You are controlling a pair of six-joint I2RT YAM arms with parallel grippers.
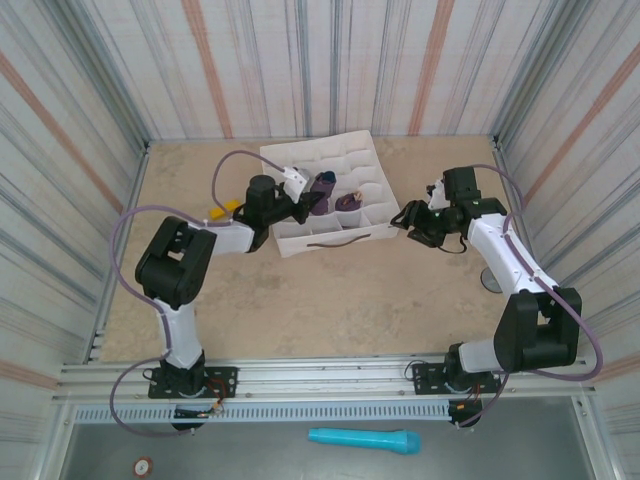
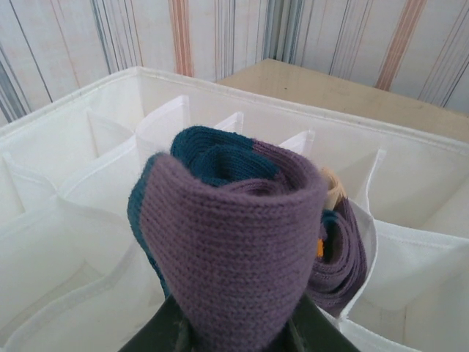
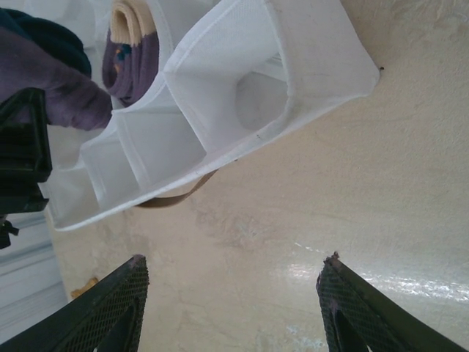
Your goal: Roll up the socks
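Note:
My left gripper moves down next to seat the rolled sock in the organizer's section beside the pale-cuffed sock and releases it there, since that section lies below my gripper.
My left gripper (image 1: 305, 205) is shut on a rolled sock (image 2: 227, 242), purple with a dark teal end, and holds it over the white divided organizer (image 1: 365, 165). In the right wrist view the same held sock (image 3: 55, 92) shows at the upper left, over the organizer (image 3: 293, 66). A second rolled sock (image 1: 347, 202) (image 2: 343, 253) (image 3: 132, 59), purple with a pale cuff, sits in a compartment just right of the held one. My right gripper (image 1: 405, 218) (image 3: 234, 260) stands open over bare table beside the organizer's right front corner, with nothing between its fingers.
A small yellow-orange object (image 1: 218, 212) (image 3: 84, 286) lies on the table left of the organizer. A brown strap (image 1: 322, 241) (image 3: 176, 196) hangs on the organizer's front wall. Striped walls close in the table. A turquoise tool (image 1: 362, 440) lies below the near rail.

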